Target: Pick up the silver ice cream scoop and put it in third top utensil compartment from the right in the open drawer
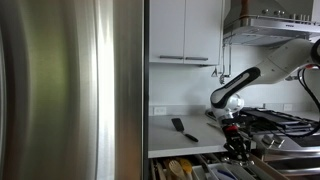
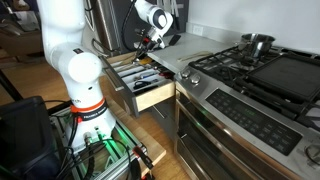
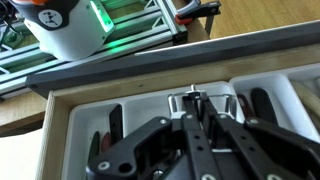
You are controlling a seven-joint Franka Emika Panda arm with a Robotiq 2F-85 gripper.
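Note:
I will next tilt my gripper upright and toward the fridge, then lower it and let go of the scoop, because the tray's goal compartment (image 1: 219, 169) is below it on the fridge side.
My gripper (image 3: 197, 100) is shut on the silver ice cream scoop (image 3: 176, 104), whose metal shows on both sides of the fingertips. In the wrist view it hangs just above a middle compartment of the white utensil tray (image 3: 85, 112) in the open drawer (image 3: 48, 135). I cannot tell whether the scoop touches the tray floor. In both exterior views the gripper (image 1: 237, 143) (image 2: 146, 44) reaches down over the open drawer (image 1: 190, 168) (image 2: 150, 88) below the counter. The scoop can be made out at the fingertips in the first exterior view.
Black-handled utensils (image 3: 114, 122) (image 3: 261, 101) lie in compartments on either side. A black utensil (image 1: 180, 128) lies on the white counter. A steel fridge (image 1: 70, 90) fills one side. A stove (image 2: 250, 70) with a pot (image 2: 256, 44) stands beside the drawer. The robot base (image 2: 83, 131) is close by.

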